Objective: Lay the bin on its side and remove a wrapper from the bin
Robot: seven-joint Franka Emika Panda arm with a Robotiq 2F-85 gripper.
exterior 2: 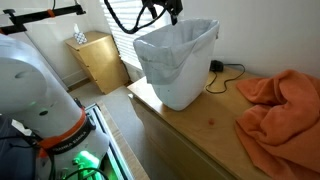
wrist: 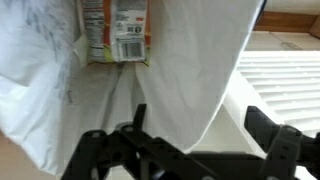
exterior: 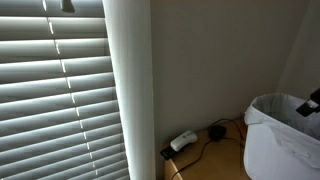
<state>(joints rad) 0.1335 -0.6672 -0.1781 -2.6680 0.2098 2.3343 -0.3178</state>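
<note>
The open gripper is still above the bin and has nothing between its fingers. Next the gripper needs to go down over the bin's liner-covered rim [exterior: 303,137] and close on it.
The bin [exterior 2: 180,65] is a large pale white plastic bin with a crinkled white bag liner over its rim. It stands on the wooden top in both exterior views [exterior: 285,140]. My gripper [exterior 2: 172,10] is above the bin, and its tip also shows in an exterior view [exterior: 312,100]. In the wrist view the gripper [wrist: 195,115] is open, its fingers still higher than the liner-covered rim [wrist: 180,80], with nothing between them. A wrapper [wrist: 115,30] with orange print and a barcode lies inside the bin against the liner.
An orange cloth [exterior 2: 280,105] lies on the wooden top [exterior 2: 200,125] beside the bin. A small black plug adapter [exterior: 183,141] with a black cable [exterior 2: 228,72] lies behind the bin near the wall. Window blinds [exterior: 55,95] are close by. A small wooden cabinet [exterior 2: 98,60] stands on the floor.
</note>
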